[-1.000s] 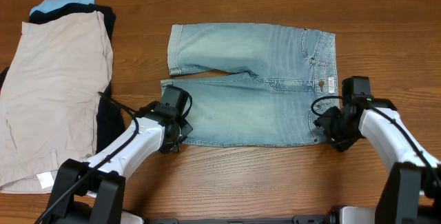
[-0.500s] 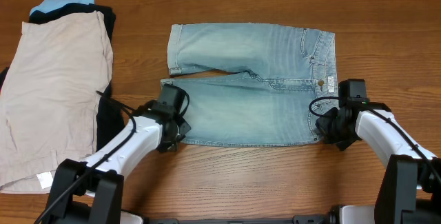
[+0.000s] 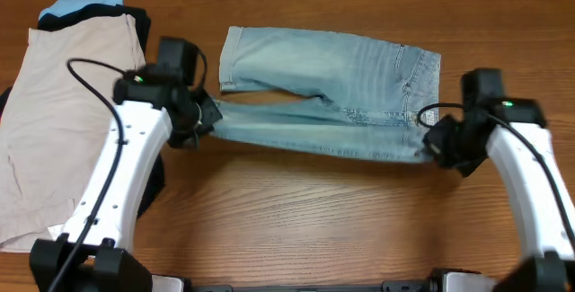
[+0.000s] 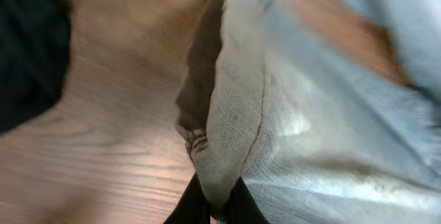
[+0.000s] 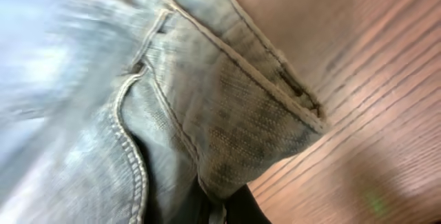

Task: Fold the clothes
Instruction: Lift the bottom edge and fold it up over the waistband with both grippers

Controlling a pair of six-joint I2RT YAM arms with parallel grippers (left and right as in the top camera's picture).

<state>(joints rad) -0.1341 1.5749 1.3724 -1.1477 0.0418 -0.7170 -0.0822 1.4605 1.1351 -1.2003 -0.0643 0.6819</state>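
Observation:
I next need to carry the pinched hem corner outward with my left gripper over the far leg's hem (image 3: 230, 59), which lies flat outward, and release, doubling leg onto leg.
Light-wash denim shorts (image 3: 332, 67) lie across the middle of the table, their near leg lifted off the wood and stretched between my two grippers. My left gripper (image 3: 205, 119) is shut on the hem corner of that leg; in the left wrist view the denim hem (image 4: 231, 127) is pinched between the black fingers (image 4: 189, 203). My right gripper (image 3: 431, 144) is shut on the waistband corner, and the waistband (image 5: 255, 124) fills the right wrist view. The far leg stays flat on the table.
A pile of other clothes sits at the left: beige shorts (image 3: 72, 103) on top, black (image 3: 135, 15) and sky-blue (image 3: 81, 3) garments showing beneath. Bare wooden table (image 3: 296, 220) runs along the front.
The right gripper has closed on the waistband corner. Both grippers have risen and moved toward the back, lifting the near leg of the shorts off the table.

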